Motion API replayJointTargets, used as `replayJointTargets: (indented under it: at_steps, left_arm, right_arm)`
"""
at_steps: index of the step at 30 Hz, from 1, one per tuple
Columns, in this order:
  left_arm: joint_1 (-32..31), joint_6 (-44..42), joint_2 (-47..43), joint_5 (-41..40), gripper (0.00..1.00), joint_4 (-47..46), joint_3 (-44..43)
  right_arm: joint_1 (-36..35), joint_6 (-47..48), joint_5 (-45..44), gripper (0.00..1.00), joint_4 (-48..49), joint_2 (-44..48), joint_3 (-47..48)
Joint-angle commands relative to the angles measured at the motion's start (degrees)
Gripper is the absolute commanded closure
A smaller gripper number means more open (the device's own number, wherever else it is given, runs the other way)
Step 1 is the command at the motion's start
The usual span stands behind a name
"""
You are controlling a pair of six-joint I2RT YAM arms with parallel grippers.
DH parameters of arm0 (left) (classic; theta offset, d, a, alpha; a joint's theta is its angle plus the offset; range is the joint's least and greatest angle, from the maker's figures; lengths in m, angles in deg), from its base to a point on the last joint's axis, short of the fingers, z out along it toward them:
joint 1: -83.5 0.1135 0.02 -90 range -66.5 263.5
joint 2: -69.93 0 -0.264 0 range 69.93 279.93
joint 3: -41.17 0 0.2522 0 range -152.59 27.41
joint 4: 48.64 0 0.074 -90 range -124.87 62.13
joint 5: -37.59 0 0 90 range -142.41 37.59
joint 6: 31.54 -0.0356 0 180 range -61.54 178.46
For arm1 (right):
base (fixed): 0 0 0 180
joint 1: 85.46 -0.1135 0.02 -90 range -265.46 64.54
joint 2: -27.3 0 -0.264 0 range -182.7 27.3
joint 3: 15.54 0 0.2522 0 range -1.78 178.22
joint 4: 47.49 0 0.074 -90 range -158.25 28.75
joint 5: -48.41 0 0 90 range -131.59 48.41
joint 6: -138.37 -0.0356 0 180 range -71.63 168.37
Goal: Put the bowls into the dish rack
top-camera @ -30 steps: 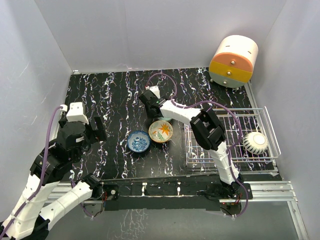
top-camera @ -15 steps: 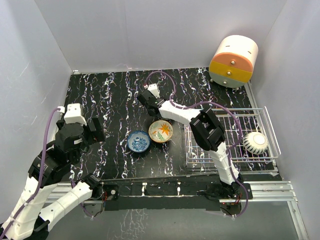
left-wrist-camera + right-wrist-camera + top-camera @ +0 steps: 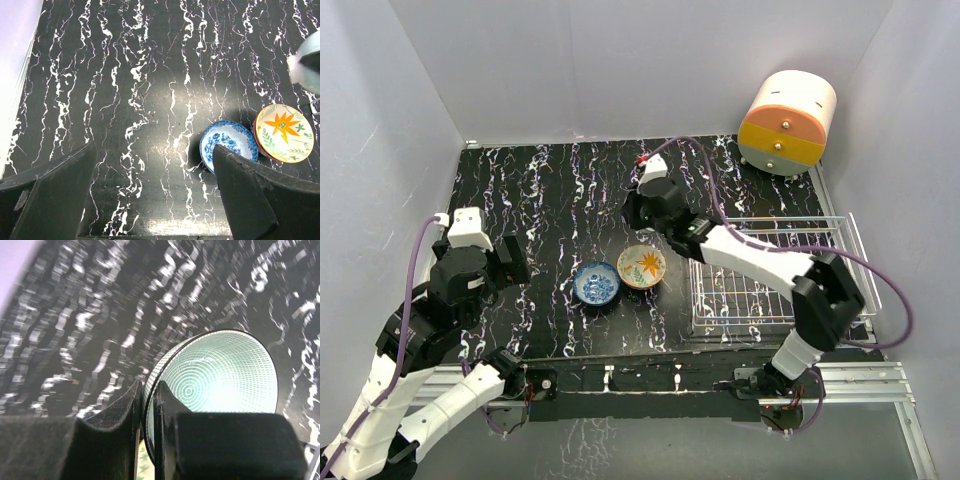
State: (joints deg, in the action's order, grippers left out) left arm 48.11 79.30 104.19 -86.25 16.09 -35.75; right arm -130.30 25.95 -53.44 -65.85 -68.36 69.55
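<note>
My right gripper swings to the rack's bare end by the orange-flower bowl (image 3: pixel 642 265) next, as it lies to the right in the top view, then turns, lowers and releases.
My right gripper (image 3: pixel 638 214) is shut on the rim of a pale green ringed bowl (image 3: pixel 220 375), one finger inside and one outside, and holds it tilted above the table; its jaws show in the right wrist view (image 3: pixel 148 390). A blue floral bowl (image 3: pixel 597 284) and an orange-flower bowl (image 3: pixel 642 265) sit touching on the table in front of it; both show in the left wrist view (image 3: pixel 229 145) (image 3: pixel 283 132). The white wire dish rack (image 3: pixel 740 300) lies at the right, partly under my right arm. My left gripper (image 3: pixel 510 260) is open and empty, left of the blue bowl (image 3: pixel 155 200).
A cream-and-orange round drawer unit (image 3: pixel 788 122) stands at the back right corner. White walls enclose the black marbled table (image 3: pixel 540 190) on three sides. My right arm's elbow (image 3: pixel 830 295) hangs over the rack's right half and hides what lies there.
My right arm has swung its elbow rightwards over the rack, covering the white bowl there, and the gripper with the green bowl has shifted right. The left arm has hardly moved.
</note>
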Motion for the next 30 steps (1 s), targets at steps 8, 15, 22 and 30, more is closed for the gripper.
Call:
replayJointTargets:
  at_steps: [8,15,22,30]
  left_arm:
    - [-0.3,-1.0,0.2,1.9,0.03,-2.4,0.1]
    - [-0.3,-1.9,0.4,3.4,0.03,-3.9,0.5]
    - [-0.3,-2.1,0.7,4.7,0.03,-4.3,0.0]
    - [-0.3,-2.1,0.9,4.9,0.03,-3.5,-0.4]
  right_arm:
    - [6.6,-9.2,7.9,0.92,13.0,26.8,-12.1]
    - [19.5,-16.8,14.7,0.92,6.6,43.9,-23.2]
    - [26.5,-25.4,16.8,0.92,4.5,55.5,-34.2]
    - [34.0,-38.8,23.9,0.92,17.5,57.5,-47.6]
